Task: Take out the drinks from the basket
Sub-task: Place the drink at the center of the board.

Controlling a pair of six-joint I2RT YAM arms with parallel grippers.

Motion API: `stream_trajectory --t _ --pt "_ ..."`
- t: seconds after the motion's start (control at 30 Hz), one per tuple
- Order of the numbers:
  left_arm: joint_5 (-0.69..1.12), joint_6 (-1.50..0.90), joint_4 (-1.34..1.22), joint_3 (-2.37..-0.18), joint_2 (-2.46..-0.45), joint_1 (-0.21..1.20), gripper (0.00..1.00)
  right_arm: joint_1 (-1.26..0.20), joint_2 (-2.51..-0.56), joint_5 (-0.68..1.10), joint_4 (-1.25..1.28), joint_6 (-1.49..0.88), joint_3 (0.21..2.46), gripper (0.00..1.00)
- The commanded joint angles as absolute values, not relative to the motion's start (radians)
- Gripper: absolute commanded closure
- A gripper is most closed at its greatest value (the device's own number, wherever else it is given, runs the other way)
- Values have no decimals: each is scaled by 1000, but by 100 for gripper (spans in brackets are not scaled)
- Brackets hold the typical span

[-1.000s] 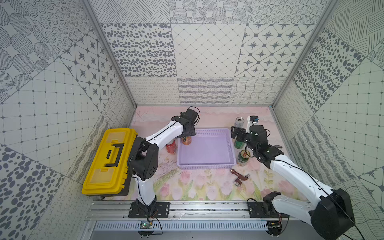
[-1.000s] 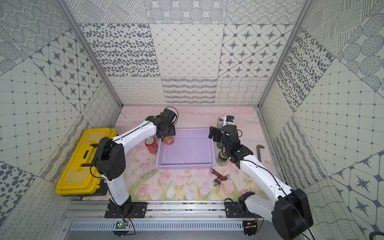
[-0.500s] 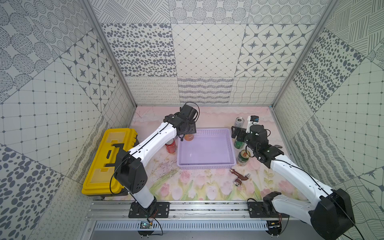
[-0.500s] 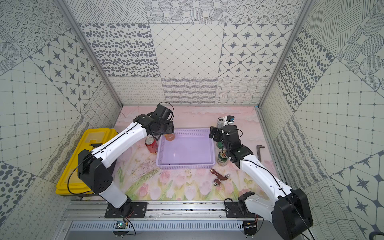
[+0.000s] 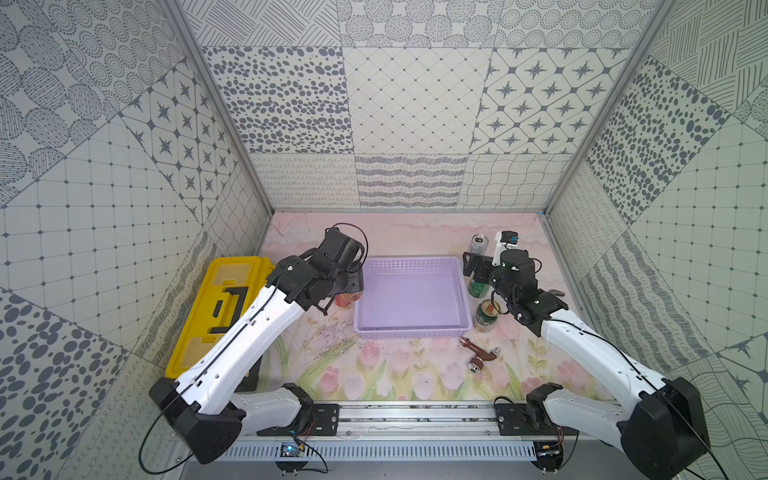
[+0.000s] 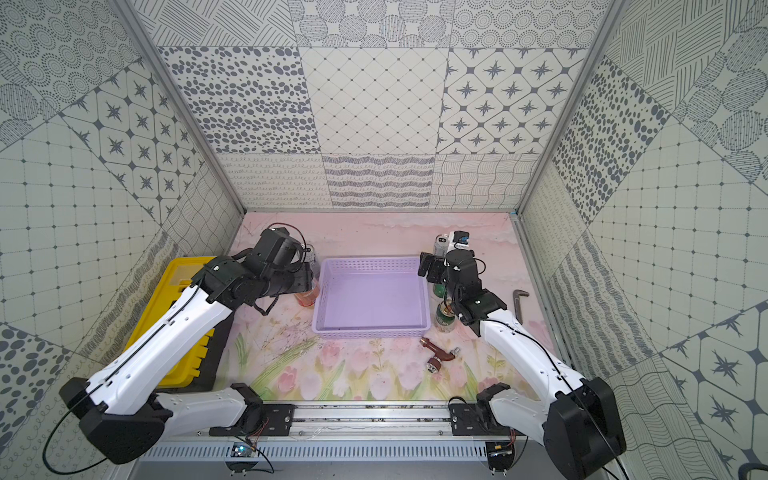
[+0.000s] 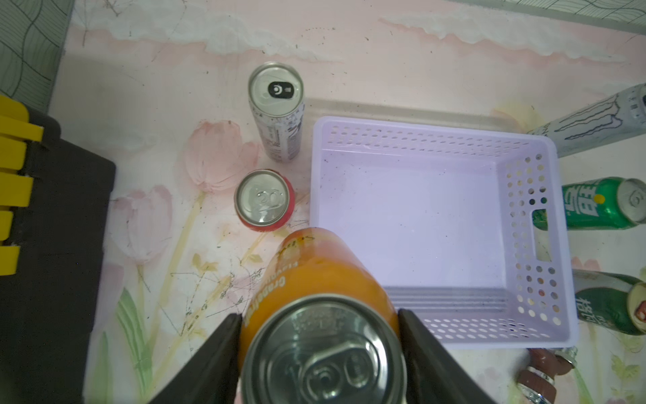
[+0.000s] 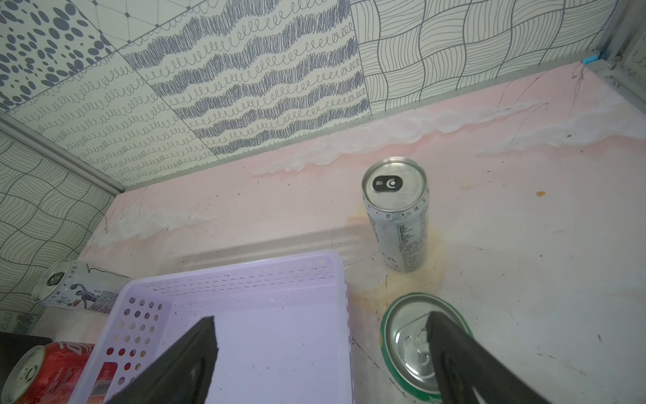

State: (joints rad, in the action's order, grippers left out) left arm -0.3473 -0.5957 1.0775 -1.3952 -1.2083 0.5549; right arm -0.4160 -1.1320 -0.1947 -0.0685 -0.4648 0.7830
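Observation:
I will next move my left gripper back and down to let go of the can by the basket's near corner, because that clear spot is below the gripper, nearer my base.
The lilac basket (image 5: 409, 262) (image 6: 370, 262) (image 7: 412, 217) (image 8: 262, 332) stands empty. Just left of it my left gripper (image 7: 320, 349) (image 5: 351, 286) (image 6: 309, 282) is shut on the orange can (image 7: 321, 280). A red can (image 7: 264, 201) (image 8: 42, 374) and a silver-white can (image 7: 278, 112) stand behind it. My right gripper (image 8: 320, 325) (image 5: 476, 270) (image 6: 430, 270) hangs open over the basket's right rim. One of its fingers (image 8: 454, 349) is above the bright green can (image 8: 409, 342) (image 7: 601, 206). A silver-white can (image 8: 398, 217) (image 5: 478, 245) and the dark green can (image 5: 487, 316) (image 6: 444, 318) stand right of the basket.
The yellow toolbox (image 5: 216, 307) (image 6: 174, 291) sits at the left, under my left arm. A brown tap fitting (image 5: 478, 353) (image 6: 438, 355) lies in front of the basket's right corner. A dark L-shaped key (image 6: 517, 303) lies by the right wall.
My left arm has drawn back from the basket's back-left corner, carrying the orange can left and toward the front. The right arm has not moved.

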Motion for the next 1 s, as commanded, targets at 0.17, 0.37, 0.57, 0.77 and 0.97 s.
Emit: stream_trajectory --t 0.17,0.37,0.57,0.77,0.97 --pt "-477 -747 1137 -1184 -1068 563 63 -405 -1115 -182 -16 -485 768 3" --pt "-463 -790 1023 -1066 -1115 555 64 -399 -1102 -181 -12 -489 763 3" --pt "-383 -806 859 -972 -1180 526 65 -397 -1092 -180 -11 -491 760 3" --pt "-370 -805 801 -937 -1230 517 66 -396 -1086 -180 -12 -491 759 3" --pt "-361 -814 788 -903 -1241 504 65 -397 -1084 -184 -15 -489 759 3"
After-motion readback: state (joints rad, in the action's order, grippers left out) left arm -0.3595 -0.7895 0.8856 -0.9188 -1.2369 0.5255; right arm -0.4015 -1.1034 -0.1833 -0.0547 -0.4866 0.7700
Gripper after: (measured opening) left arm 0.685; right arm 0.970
